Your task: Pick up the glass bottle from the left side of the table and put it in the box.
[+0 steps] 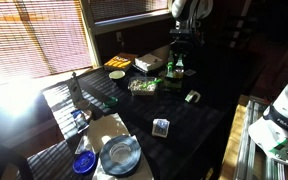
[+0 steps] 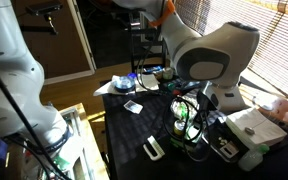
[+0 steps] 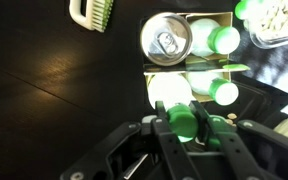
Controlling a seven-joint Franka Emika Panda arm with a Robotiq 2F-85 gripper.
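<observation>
The free section of the box beside the silver can is below my gripper. My gripper should next lower the green glass bottle into it and let go.
In the wrist view my gripper (image 3: 187,125) is shut on the glass bottle (image 3: 170,92), with a finger on each side of its green cap. The bottle's pale body points down into the box (image 3: 208,17). The box also holds a silver can (image 3: 168,40) and two other green-capped bottles (image 3: 222,40). In an exterior view the gripper (image 1: 178,62) hangs over the box (image 1: 152,62) at the far side of the dark table, with the green bottle (image 1: 171,71) under it. In an exterior view the arm hides most of the bottle (image 2: 182,118).
A green-bristled brush (image 3: 91,12) lies near the box and also shows in an exterior view (image 1: 192,96). A clear food container (image 1: 142,86), a flat yellow-orange box (image 1: 119,62), a pale slim bottle (image 1: 73,88), a small card (image 1: 160,127) and a glass dish (image 1: 119,155) stand on the table.
</observation>
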